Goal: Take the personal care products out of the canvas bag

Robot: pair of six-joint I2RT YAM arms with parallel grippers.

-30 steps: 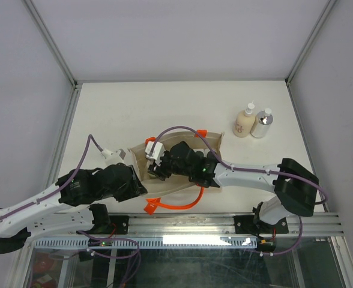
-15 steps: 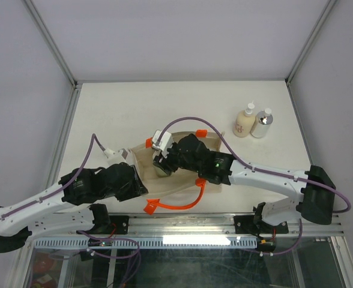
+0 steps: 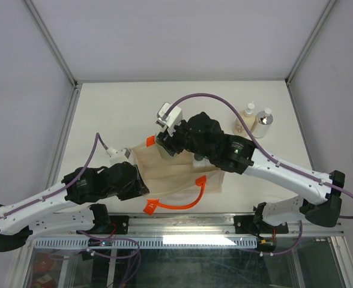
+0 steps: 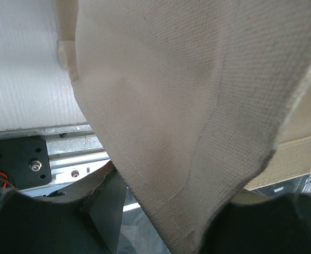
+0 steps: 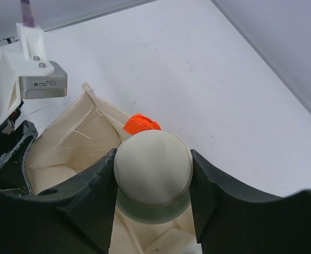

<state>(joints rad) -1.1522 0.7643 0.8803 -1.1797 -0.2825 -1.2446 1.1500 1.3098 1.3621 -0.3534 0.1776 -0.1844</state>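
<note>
I should move my right gripper to the right in the top view, then down to release its beige bottle, because the tabletop is bare there by the cream nozzle bottle [image 3: 244,122].
The canvas bag [image 3: 173,175] lies open near the front of the table, and its pale inside [image 5: 73,143] shows in the right wrist view. My right gripper [image 3: 167,148] hangs just above the bag's back rim. It is shut on the beige round-capped bottle [image 5: 153,172], one finger on each side of the cap. My left gripper [image 3: 141,187] is shut on the bag's left edge, and the canvas [image 4: 171,106] fills its view, running down between the jaws. A white boxy item [image 5: 172,244] lies inside the bag. The cream nozzle bottle [image 3: 244,122] and the silver bottle [image 3: 262,123] stand at the back right.
An orange handle [image 3: 178,204] loops out over the table's front edge, and an orange tab [image 5: 141,124] sits on the bag's rim. The left arm's wrist camera [image 5: 33,74] is close beside the bag's mouth. Metal rails [image 3: 182,225] run along the near edge.
My right gripper has lifted out of the bag and moved toward the back with the beige bottle, its arm stretching out. The left gripper kept its hold on the bag's edge.
</note>
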